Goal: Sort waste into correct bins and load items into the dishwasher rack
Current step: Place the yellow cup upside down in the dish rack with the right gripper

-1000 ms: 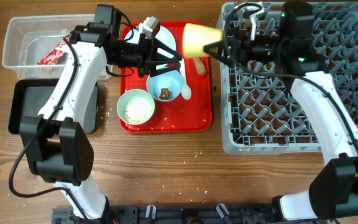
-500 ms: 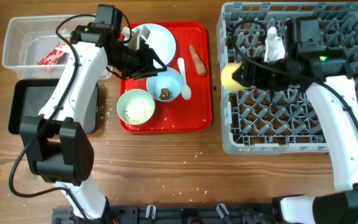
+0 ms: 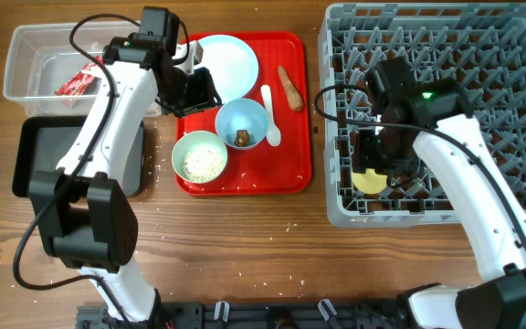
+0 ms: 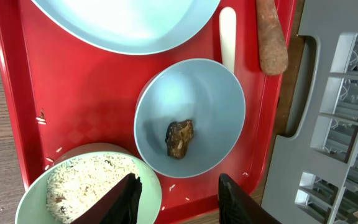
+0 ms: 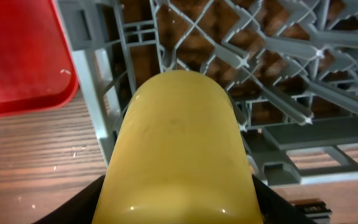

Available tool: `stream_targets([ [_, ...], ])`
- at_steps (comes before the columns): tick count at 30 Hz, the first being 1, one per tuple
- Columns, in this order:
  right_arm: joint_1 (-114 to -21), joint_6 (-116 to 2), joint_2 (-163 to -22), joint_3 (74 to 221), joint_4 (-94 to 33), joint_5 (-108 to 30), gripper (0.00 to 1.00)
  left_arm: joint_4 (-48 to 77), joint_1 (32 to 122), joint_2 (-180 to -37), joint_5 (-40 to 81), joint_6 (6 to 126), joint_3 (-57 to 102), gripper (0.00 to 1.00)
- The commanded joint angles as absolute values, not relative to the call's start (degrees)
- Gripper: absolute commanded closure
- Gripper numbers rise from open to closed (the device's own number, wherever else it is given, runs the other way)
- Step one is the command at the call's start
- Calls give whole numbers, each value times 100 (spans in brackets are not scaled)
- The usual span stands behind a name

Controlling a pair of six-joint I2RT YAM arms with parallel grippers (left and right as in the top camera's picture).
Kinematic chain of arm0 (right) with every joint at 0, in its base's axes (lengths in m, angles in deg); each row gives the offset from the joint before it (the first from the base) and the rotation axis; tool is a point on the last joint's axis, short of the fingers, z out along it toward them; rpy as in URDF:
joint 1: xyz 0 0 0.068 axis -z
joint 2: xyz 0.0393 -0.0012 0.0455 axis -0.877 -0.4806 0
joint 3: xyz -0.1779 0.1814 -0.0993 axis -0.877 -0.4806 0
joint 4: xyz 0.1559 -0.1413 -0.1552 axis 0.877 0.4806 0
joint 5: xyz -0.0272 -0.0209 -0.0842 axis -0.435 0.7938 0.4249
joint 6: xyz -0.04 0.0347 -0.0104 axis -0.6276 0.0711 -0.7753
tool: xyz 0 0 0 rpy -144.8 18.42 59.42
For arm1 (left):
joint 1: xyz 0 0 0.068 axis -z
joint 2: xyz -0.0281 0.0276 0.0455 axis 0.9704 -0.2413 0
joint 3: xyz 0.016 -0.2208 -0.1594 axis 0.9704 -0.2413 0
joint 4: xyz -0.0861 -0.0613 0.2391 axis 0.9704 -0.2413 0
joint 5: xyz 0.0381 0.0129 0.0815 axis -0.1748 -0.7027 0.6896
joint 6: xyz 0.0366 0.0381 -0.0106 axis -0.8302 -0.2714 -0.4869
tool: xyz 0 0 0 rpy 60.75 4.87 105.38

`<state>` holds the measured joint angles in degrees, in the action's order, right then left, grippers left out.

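Observation:
The small yellow cup will be released in a gap beside the rack's wires [image 5: 146,79], but before that my right gripper will move down toward the rack's side by the red tray.
My right gripper [image 3: 379,163] is shut on the small yellow cup [image 3: 369,181] [image 5: 179,149] and holds it low over the front left part of the grey dishwasher rack [image 3: 500,110]. My left gripper [image 3: 199,91] [image 4: 178,196] is open and empty above the red tray, over the pale blue bowl [image 4: 189,115] that holds a small brown food lump [image 4: 179,137]. The pale green bowl [image 4: 92,186] holds white rice. The pale blue plate [image 3: 226,59], white spoon [image 3: 270,114] and brown carrot-like stick [image 3: 290,87] lie on the tray. A red-and-white wrapper [image 3: 76,82] lies in the clear tub [image 3: 35,46].
The flat red serving tray [image 3: 281,174] sits mid-table. The black tray [image 3: 35,160] lies at the left, in front of the clear tub. Loose rice grains [image 3: 245,233] are scattered on the wooden table. The rack's left wall [image 4: 303,149] stands close to the tray.
My right gripper carried the yellow cup from above the tray rightward and down into the rack's front left. My left gripper moved down and to the left.

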<state>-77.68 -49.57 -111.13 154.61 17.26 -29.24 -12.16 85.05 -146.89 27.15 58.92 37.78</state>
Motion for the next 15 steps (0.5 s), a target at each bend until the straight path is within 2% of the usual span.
stream_targets([
  [1, -7781, -4830, -11190, 15031, 1363, -2792, 78, -1223, 8520, -14600, 2835, 5919, 3853, 59],
  [6, -7781, -4981, -11201, 14519, 965, -3063, 75, -1223, 8520, -14600, 2833, 5919, 3853, 58],
  [7, -7781, -4979, -11201, 14480, 930, -3072, 66, -1223, 8520, -14600, 2835, 5919, 3853, 58],
  [8, -7781, -4981, -11201, 14471, 913, -3072, 43, -1223, 8520, -14600, 2835, 5919, 3853, 57],
  [9, -7781, -4979, -11201, 14473, 869, -3074, 26, -1223, 8520, -14600, 2835, 5919, 3853, 57],
  [11, -7779, -4979, -11201, 14484, 766, -3122, 8, -1223, 8520, -14600, 2833, 5919, 3853, 57],
  [14, -7775, -4977, -11201, 14668, 801, -3157, 0, -1218, 8520, -14600, 2835, 5916, 3853, 54],
  [15, -7775, -4977, -11199, 14779, 854, -3157, 1, -1218, 8520, -14600, 2835, 5916, 3853, 53],
])
